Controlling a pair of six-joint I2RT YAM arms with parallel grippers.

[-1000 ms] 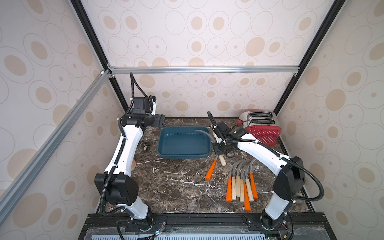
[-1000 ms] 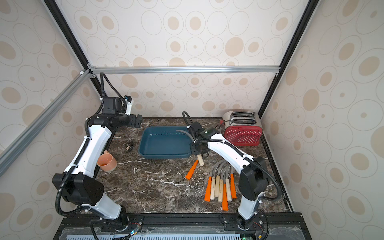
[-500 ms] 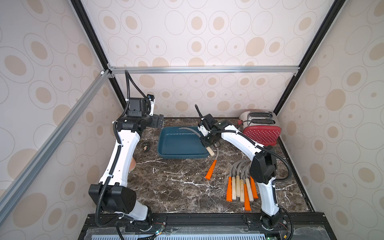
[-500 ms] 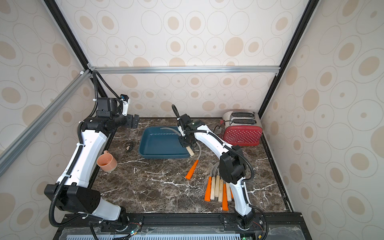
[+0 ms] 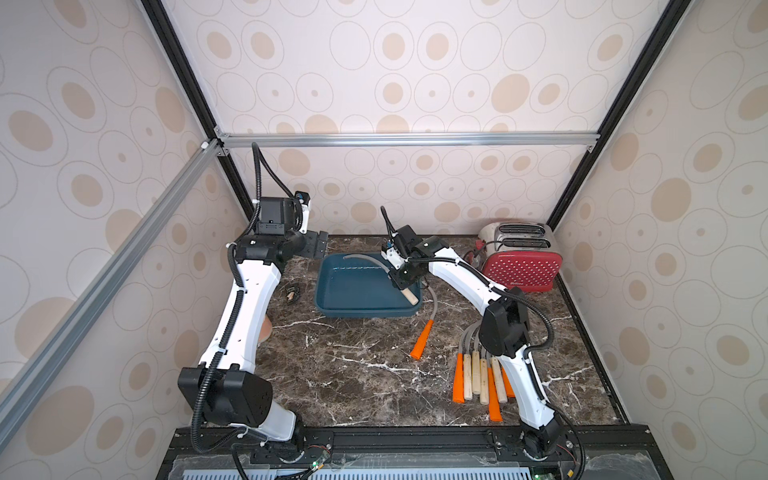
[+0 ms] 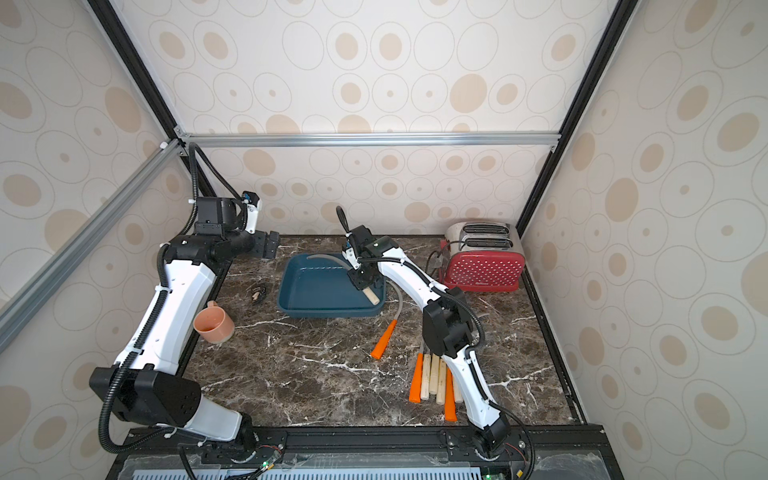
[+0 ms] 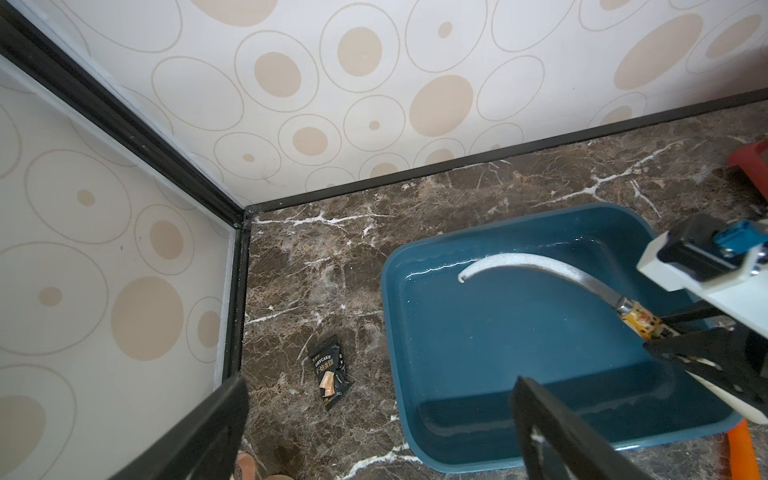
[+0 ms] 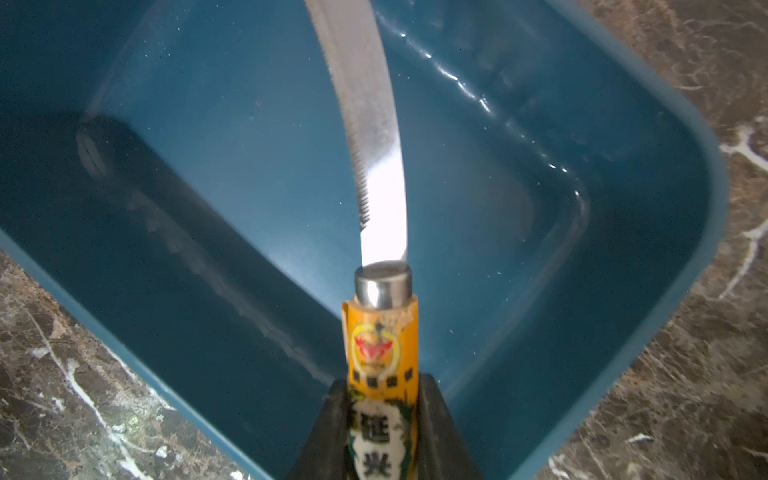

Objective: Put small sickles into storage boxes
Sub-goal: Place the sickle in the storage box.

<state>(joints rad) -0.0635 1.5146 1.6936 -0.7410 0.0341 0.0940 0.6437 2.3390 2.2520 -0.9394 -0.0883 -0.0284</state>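
The robot's right gripper should next lower the sickle toward the bottom of the tray below, toward the snack packet, so the sickle's overhanging handle comes inside, and then release it.
The storage box is a dark teal tray (image 5: 365, 312) (image 6: 324, 312) at the back middle of the marble table. My right gripper (image 5: 402, 279) (image 6: 362, 279) (image 8: 380, 399) hangs over the tray's right end, shut on the pale wooden handle of a small sickle (image 8: 365, 124). Its curved grey blade (image 7: 540, 266) reaches left above the tray floor. One orange-handled sickle (image 5: 423, 338) lies alone in front of the tray's right corner. Several more sickles (image 5: 478, 374) (image 6: 434, 376) lie side by side at the front right. My left gripper (image 5: 318, 245) (image 7: 374, 436) is open and empty beyond the tray's back left corner.
A red dotted toaster (image 5: 521, 266) stands at the back right. A peach cup (image 6: 214, 326) sits by the left arm. A small black snack packet (image 5: 293, 291) (image 7: 328, 370) lies left of the tray. The right arm's forearm crosses above the row of sickles.
My right gripper has carried the wooden-handled sickle leftwards from beside the tray's right edge to over the tray. The left arm has shifted slightly frontward and left.
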